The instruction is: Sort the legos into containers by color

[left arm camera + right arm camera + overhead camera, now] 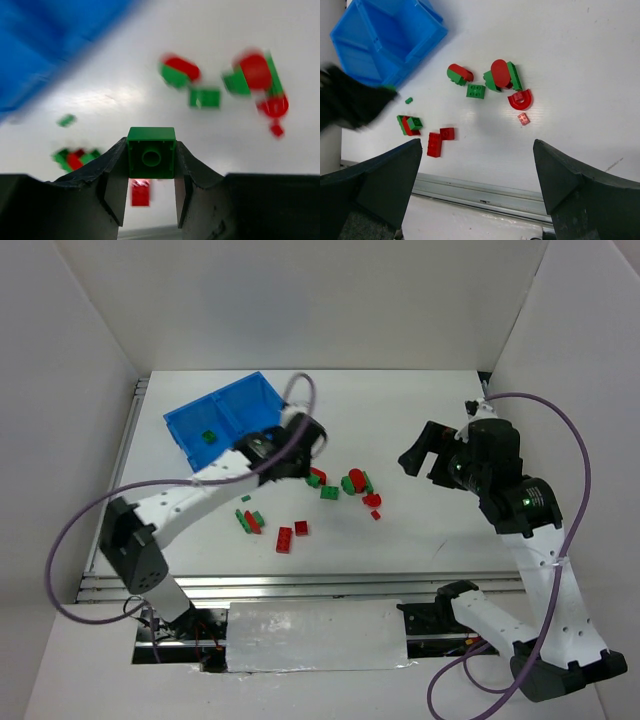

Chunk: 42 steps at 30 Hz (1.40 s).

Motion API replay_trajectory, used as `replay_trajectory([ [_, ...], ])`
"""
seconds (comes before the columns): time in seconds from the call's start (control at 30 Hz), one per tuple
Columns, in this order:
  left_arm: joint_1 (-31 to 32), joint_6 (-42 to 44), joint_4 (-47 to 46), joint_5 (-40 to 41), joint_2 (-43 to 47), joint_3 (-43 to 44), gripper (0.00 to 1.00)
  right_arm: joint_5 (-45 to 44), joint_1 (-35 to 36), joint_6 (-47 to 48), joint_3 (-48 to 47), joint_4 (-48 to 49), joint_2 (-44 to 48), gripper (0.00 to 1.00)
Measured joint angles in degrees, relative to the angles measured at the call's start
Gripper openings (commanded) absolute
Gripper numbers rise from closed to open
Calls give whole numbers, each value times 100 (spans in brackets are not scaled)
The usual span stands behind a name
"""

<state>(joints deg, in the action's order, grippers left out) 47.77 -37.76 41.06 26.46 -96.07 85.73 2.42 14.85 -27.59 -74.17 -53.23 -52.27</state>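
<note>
My left gripper swings to the left in the top view next, over one section of the blue bin, because a green brick already lies in that section.
In the left wrist view my left gripper (151, 159) is shut on a small green brick (151, 136), its hollow underside facing the camera, held above the table. From above, the left gripper (287, 454) hangs just right of the blue bin (232, 400), whose left compartment holds one green brick (207, 436). Loose legos lie to its right and below it: a red-green pair (316, 478), a green brick (329, 492), a red-green cluster (355, 482), two red bricks (284, 538) and a green-red stack (249, 521). My right gripper (412, 456) is open, raised and holds nothing.
The right wrist view shows the blue bin (357, 22) at top left, the left arm (350, 102) blurred beside it, a red arch (520, 100), a small red plate (523, 118) and the table's metal front rail (485, 192). White walls enclose the table.
</note>
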Motion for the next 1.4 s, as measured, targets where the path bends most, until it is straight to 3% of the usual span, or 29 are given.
replay_trajectory([
  [0.13, -1808, -85, 76, 243, 688, 256, 4, 229, 0, -2, 282, 236, -44, 100],
  [0.27, -3467, -109, 98, 376, 448, 280, 10, 498, 0, -15, 525, 470, -273, 99],
  [0.5, -4395, 212, 42, -214, -920, 804, 35, 927, 2, 26, 654, 839, -699, 99],
  [0.63, -4524, 411, 11, -343, -1484, 1390, 71, 1152, 136, 42, 802, 1080, -859, 100],
  [0.67, -4535, 437, -4, -369, -1539, 1467, 99, 1178, 219, 37, 861, 1132, -916, 100],
  [0.83, -4538, 446, -48, -411, -1532, 1486, 100, 1128, 905, -269, 1093, 1609, -1362, 96],
  [0.97, -4540, 393, 96, -407, -1425, 1460, 99, 581, 1849, -516, 1034, 2072, -2210, 89],
  [1.03, -4538, 321, 267, -409, -1250, 1410, 99, 306, 2179, -525, 837, 2168, -2793, 80],
  [1.17, -4531, 372, 417, -686, -413, 988, 99, -199, 2444, -66, 293, 2452, -4140, 80],
  [1.4, -4413, 691, 564, -1193, 1226, 105, 99, -855, 2435, 323, -538, 2337, -5399, 83],
])
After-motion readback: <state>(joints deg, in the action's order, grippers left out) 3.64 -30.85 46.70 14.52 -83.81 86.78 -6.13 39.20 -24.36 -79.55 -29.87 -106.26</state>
